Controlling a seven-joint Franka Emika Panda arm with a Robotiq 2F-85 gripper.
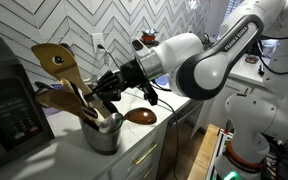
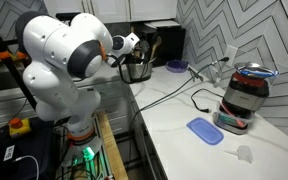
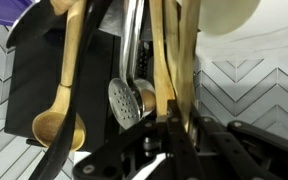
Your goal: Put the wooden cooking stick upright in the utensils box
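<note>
My gripper moves up over the canister (image 1: 109, 122) next, since the stick (image 1: 52, 58) is still tilted. It will then bring the stick's pale handle down among the utensils to release it.
The wooden cooking stick (image 1: 52, 58), pale with an oval hole in its paddle head, stands head-up and tilted in the utensils box (image 1: 104, 137), a short shiny metal canister on the counter. My gripper (image 1: 104, 90) is just above the canister, among the utensil handles. In the wrist view its fingers (image 3: 174, 125) are shut on a pale wooden handle (image 3: 172, 70), with a pale paddle head (image 3: 229, 15) at the frame's top. The other exterior view shows the canister (image 2: 136, 70) with my gripper (image 2: 125, 52) at it.
A dark reddish-brown spoon (image 1: 139, 116) leans out of the canister, over its rim. More wooden utensils (image 1: 62, 100), a wooden spoon (image 3: 59, 122) and a perforated metal spoon (image 3: 130, 101) fill the canister. A black appliance (image 1: 9, 105) stands close by. A blender (image 2: 246, 95) and blue lid (image 2: 205, 130) are farther along.
</note>
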